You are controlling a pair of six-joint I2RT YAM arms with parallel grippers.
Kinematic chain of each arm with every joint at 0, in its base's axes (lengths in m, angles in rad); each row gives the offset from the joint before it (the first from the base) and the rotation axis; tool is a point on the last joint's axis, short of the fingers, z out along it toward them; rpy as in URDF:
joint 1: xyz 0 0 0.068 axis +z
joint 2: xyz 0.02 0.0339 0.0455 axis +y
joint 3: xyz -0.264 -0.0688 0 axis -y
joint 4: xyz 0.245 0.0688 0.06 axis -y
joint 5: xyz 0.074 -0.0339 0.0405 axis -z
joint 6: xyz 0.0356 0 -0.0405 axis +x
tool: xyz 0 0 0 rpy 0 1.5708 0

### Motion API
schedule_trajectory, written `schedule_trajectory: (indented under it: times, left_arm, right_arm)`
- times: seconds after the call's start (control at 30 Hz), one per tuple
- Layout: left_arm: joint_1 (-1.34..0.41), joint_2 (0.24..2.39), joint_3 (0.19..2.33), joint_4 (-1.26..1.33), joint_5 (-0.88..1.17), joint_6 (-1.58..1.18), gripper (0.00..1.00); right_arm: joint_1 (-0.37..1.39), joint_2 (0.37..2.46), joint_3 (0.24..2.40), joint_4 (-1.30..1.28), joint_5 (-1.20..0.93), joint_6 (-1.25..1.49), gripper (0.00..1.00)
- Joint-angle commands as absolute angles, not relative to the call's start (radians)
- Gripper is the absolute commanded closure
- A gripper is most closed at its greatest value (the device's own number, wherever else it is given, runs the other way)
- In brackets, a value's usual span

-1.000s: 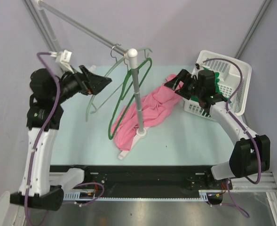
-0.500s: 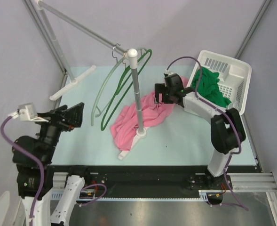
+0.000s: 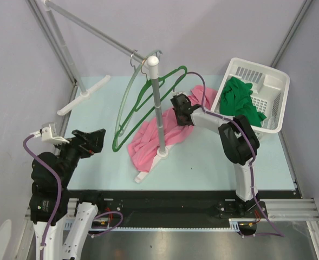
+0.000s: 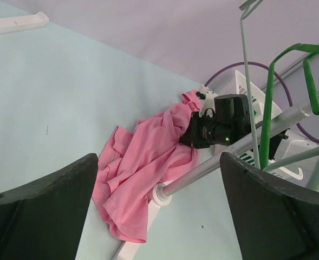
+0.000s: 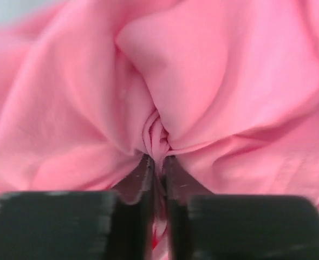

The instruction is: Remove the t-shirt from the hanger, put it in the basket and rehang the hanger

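My right gripper will lift the pink t-shirt (image 3: 146, 142), carry it over the white basket and go down to release it, because the shirt is already off both hangers.
A pink t-shirt (image 3: 146, 142) lies crumpled on the table around the white foot of a stand, not on any hanger. My right gripper (image 3: 177, 115) is down on the shirt's middle. In the right wrist view it (image 5: 158, 163) is shut on a pinched fold of the pink t-shirt (image 5: 213, 76). A dark green hanger (image 3: 150, 99) and a pale green hanger (image 3: 127, 100) hang bare from the rail by the stand's top. My left gripper (image 3: 96, 138) hovers open at the near left, well apart from the shirt (image 4: 143, 162).
The stand's grey metal upright pole (image 3: 158, 103) rises beside the shirt's near right edge, with its white foot (image 3: 162, 152) on the table. A slanted metal rail (image 3: 89, 27) runs back left. A white basket (image 3: 274, 81) at the right holds a green garment (image 3: 243, 100).
My right arm swung left from the basket down onto the pink shirt and shut on a fold. My left arm drew back to the near left, staying open. The hangers shifted.
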State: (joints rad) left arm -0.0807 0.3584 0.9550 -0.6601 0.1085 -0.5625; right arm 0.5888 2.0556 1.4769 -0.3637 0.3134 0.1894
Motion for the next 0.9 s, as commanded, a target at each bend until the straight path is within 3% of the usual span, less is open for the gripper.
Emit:
schedule_trajectory:
  times: [0.0,0.13,0.43,0.6,0.87]
  left_arm:
    - [-0.075,0.373,0.975,-0.635,0.133,-0.583,0.02]
    - [-0.075,0.383,1.009,-0.650,0.150,-0.560,0.02]
    - [-0.075,0.387,1.026,-0.661,0.163,-0.557,0.01]
    - [-0.075,0.394,1.039,-0.663,0.167,-0.552,0.01]
    - [-0.075,0.403,1.034,-0.658,0.186,-0.555,0.00]
  right_arm:
    - [0.555,2.057,1.640,-0.339,0.397,0.173,0.99]
    - [0.462,1.932,1.748,-0.336,0.367,0.190,1.00]
    - [0.114,1.697,2.005,-0.214,-0.056,0.441,1.00]
    - [-0.079,1.553,1.976,-0.020,-0.135,0.586,1.00]
    - [-0.411,1.379,1.924,0.078,-0.244,0.776,1.00]
